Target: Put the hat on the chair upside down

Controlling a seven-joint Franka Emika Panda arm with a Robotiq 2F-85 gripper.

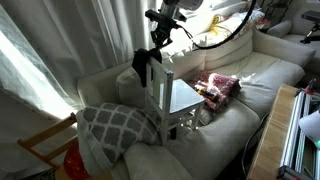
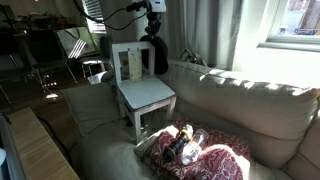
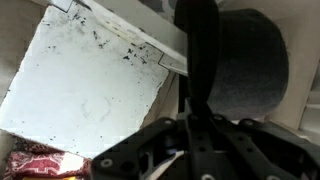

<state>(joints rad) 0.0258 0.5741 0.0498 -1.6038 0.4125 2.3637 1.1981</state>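
The gripper moves past the chair's back and down over its bare flat seat next to release the black hat, still beside the back's bar.
The small white chair stands on the sofa, its flat seat bare in both exterior views and in the wrist view. My gripper is shut on the black hat. It holds the hat in the air beside the top of the chair's slatted back. In the wrist view the closed fingers pinch the hat's edge. The hat's dark rounded body hangs to the right of the seat, past the chair's back rail.
A red-patterned cloth bundle lies on the sofa beside the chair. A diamond-patterned cushion sits on its other side. A tan wooden chair stands by the curtain. A wooden table edge borders the sofa front.
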